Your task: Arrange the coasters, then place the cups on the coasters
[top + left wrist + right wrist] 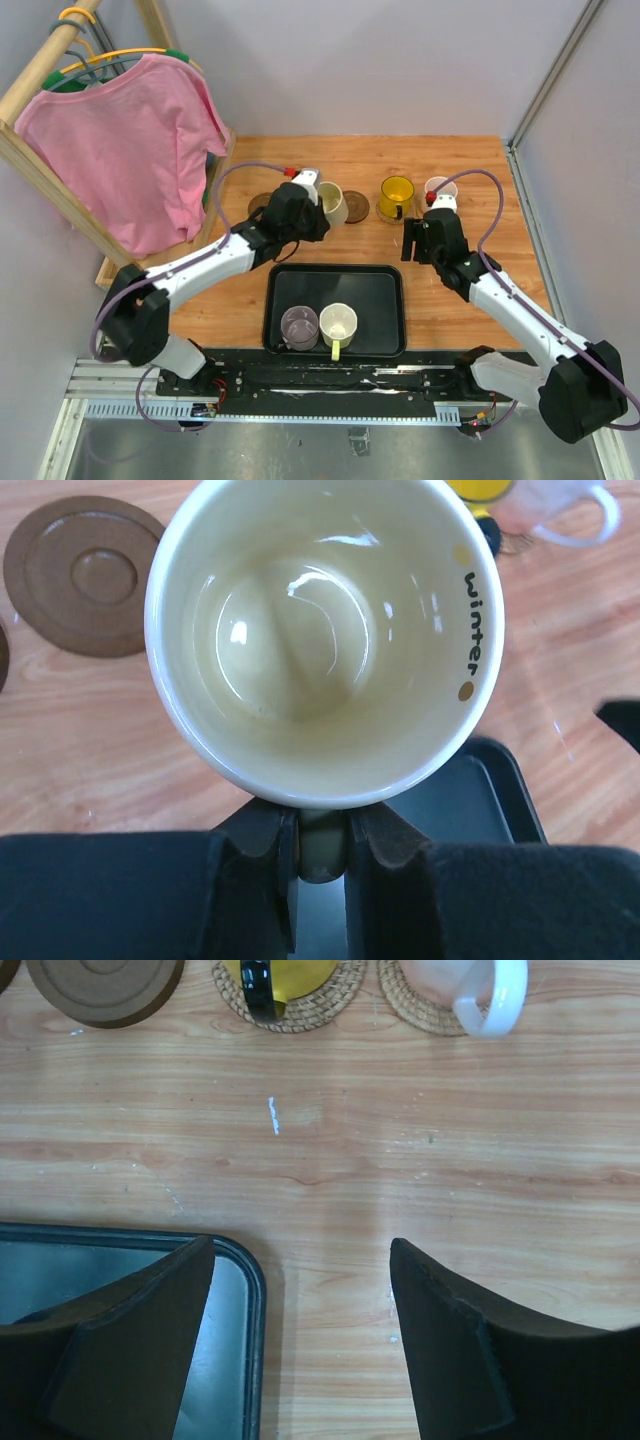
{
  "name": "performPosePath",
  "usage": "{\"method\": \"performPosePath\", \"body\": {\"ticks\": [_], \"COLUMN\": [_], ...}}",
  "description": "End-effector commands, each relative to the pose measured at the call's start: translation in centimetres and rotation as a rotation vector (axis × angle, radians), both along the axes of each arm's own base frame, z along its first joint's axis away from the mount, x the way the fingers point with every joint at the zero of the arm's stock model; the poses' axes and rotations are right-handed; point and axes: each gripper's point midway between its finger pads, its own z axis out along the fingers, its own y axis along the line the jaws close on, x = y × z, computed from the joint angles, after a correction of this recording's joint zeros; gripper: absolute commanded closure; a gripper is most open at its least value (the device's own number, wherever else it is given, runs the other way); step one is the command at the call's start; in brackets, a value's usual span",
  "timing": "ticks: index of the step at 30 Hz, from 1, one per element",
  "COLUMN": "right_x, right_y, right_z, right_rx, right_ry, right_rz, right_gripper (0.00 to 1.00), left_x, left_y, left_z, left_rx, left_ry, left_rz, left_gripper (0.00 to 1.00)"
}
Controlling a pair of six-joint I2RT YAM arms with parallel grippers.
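Note:
The brown coaster beside the amber-yellow cup is below my left gripper, to the right in the top view, so I will lower toward the coaster next and release.
My left gripper (322,845) is shut on the handle of the cream cup (325,640), which is upright and has "winter" lettered inside its rim. In the top view this cream cup (331,203) sits between two dark brown coasters (357,207) (260,205); what lies under it is hidden. The amber-yellow cup (396,194) and the pale pink cup (440,189) each stand on a woven coaster (305,1008) (400,1005). My right gripper (300,1248) is open and empty, low over bare wood by the tray's corner.
The black tray (385,300) lies near the front and holds a grey-lilac mug (299,325) and a white mug with a yellowish handle (338,322). A wooden rack with a pink shirt (130,150) fills the back left. Walls close off the table's back and right.

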Motion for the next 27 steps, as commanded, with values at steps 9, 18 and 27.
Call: {"method": "performPosePath", "body": {"ticks": [9,18,27], "right_x": [-0.9,-1.4,-1.9], "right_y": [-1.6,-0.6,-0.5], "right_z": [-0.6,-1.2,-1.6], "right_rx": [-0.092,-0.033,-0.024], "right_ry": [0.003,0.030,0.038], "right_rz": [-0.015,0.011,0.024], "right_gripper": [0.27,0.27,0.27], "left_x": [11.2,13.2,13.7], "left_y": [-4.0,-6.5,-8.1], "left_z": [-0.9,-4.0,-4.4], "left_rx": [0.166,0.160,0.095], "left_ry": [-0.006,0.077,0.089], "left_rz": [0.277,0.305,0.288], "left_gripper": [1.00,0.99,0.99]}}
